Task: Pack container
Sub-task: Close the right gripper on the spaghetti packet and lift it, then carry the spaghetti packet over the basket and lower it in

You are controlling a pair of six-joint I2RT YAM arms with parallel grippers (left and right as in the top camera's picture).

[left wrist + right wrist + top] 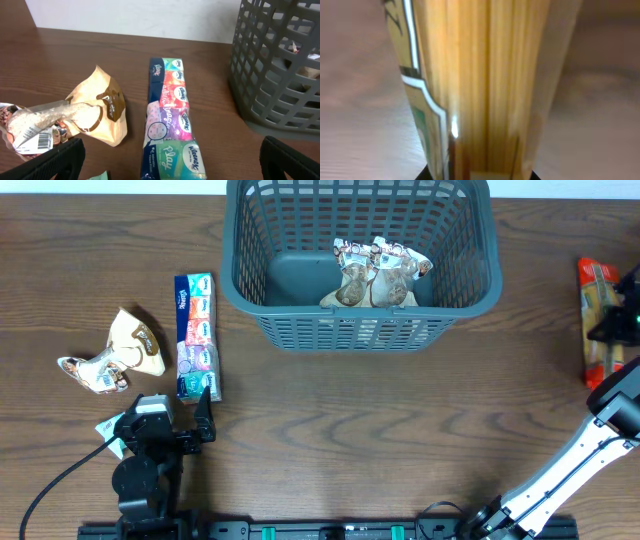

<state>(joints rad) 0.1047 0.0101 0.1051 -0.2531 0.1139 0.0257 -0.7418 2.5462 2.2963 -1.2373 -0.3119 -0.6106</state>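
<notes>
My right gripper will go up, across and down inside the container's near side [312, 291] to release the pasta packet [598, 310], as the container's bare bottom shows beside snack packets.
The container [470, 298], a large dark grey slotted basket, stands at the back centre and holds two snack packets [372, 275]. Its wall shows at the right of the left wrist view [280, 75]. My left gripper [170, 435] is open and empty at the front left, just short of a long pack of tissues [196, 335], which lies between its fingers in the left wrist view [170, 120]. My right gripper [622, 315] is at the far right edge, shut on a long pasta packet [598, 310] that fills the right wrist view [480, 85].
One snack packet lies left of the tissues, part tan and part brown-patterned. A small pale green item [108, 425] lies by the left gripper.
</notes>
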